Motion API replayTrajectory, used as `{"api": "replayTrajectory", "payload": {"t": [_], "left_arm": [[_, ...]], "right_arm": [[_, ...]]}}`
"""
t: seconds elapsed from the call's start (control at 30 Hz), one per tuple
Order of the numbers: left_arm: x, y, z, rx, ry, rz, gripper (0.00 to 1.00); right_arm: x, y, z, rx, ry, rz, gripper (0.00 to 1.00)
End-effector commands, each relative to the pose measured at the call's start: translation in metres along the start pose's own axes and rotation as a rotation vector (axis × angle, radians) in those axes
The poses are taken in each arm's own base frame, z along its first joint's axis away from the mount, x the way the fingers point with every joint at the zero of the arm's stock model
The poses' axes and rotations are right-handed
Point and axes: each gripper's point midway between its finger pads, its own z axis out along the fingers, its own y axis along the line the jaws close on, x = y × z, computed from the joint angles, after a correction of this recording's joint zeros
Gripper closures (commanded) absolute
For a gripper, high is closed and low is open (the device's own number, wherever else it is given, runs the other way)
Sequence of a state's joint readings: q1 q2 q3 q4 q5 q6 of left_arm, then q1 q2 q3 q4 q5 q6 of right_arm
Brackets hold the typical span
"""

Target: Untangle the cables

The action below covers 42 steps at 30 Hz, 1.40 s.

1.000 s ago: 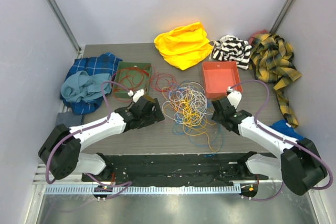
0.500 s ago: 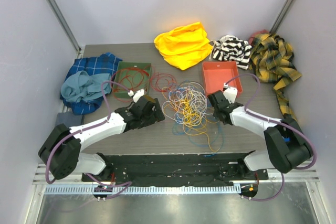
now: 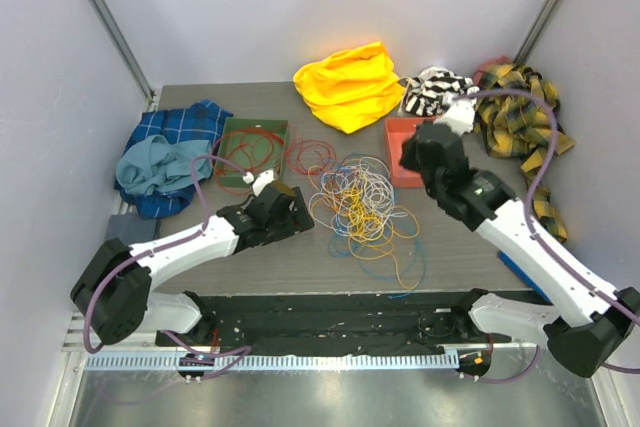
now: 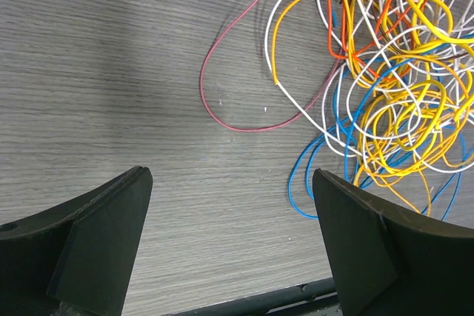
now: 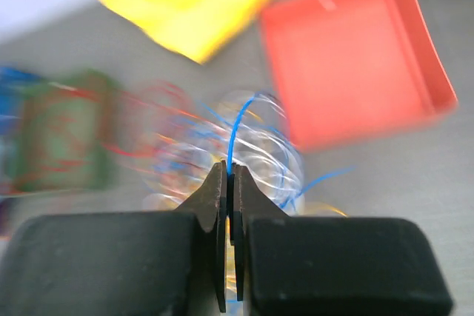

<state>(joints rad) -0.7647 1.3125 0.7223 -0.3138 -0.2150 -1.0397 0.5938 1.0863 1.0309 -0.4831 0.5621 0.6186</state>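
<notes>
My right gripper's blue cable [image 5: 235,131] runs into the pile. The gripper next lifts, then lowers over the red tray's pile-side edge [image 5: 281,83] below it and lets go.
The tangled cables [image 3: 360,202] lie in a loose pile of yellow, white, orange, blue and red loops at the table's middle. My left gripper [image 3: 298,215] is open and empty, low at the pile's left edge; its wrist view shows the pile [image 4: 385,86] at upper right and one red cable [image 4: 215,109] trailing out. My right gripper [image 3: 410,157] is raised above the pile's right side. In the right wrist view the gripper [image 5: 230,172] is shut on a blue cable [image 5: 235,131] that runs down to the blurred pile [image 5: 222,146].
A red tray [image 3: 395,142] stands right of the pile, partly under the right arm. A green tray [image 3: 236,137] holding red cables stands at left. Yellow [image 3: 350,82], striped [image 3: 430,92], plaid [image 3: 520,112] and blue [image 3: 170,157] cloths lie along the back and sides.
My right arm has risen from the pile's right edge and swung back towards the red tray, shut on the blue cable. The left arm has not moved.
</notes>
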Motion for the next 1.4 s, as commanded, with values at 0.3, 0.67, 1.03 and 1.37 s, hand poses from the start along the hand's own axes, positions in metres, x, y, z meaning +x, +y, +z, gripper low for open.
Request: {"api": "replayTrajectory", "payload": {"t": [0.3, 0.67, 1.03, 1.37], "left_arm": [[-0.011, -0.008, -0.023, 0.089, -0.066, -0.034, 0.05], [-0.012, -0.009, -0.022, 0.095, -0.066, -0.037, 0.05], [-0.010, -0.021, -0.022, 0.150, -0.052, -0.033, 0.05], [-0.034, -0.122, -0.066, 0.575, -0.159, 0.081, 0.00]], "right_arm": [[-0.244, 0.100, -0.148, -0.369, -0.442, 0.127, 0.99], [-0.366, 0.116, -0.268, -0.636, -0.744, 0.219, 0.99], [-0.309, 0.133, -0.209, -0.600, -0.591, 0.155, 0.99], [-0.259, 0.139, -0.176, -0.601, -0.456, 0.132, 0.99]]}}
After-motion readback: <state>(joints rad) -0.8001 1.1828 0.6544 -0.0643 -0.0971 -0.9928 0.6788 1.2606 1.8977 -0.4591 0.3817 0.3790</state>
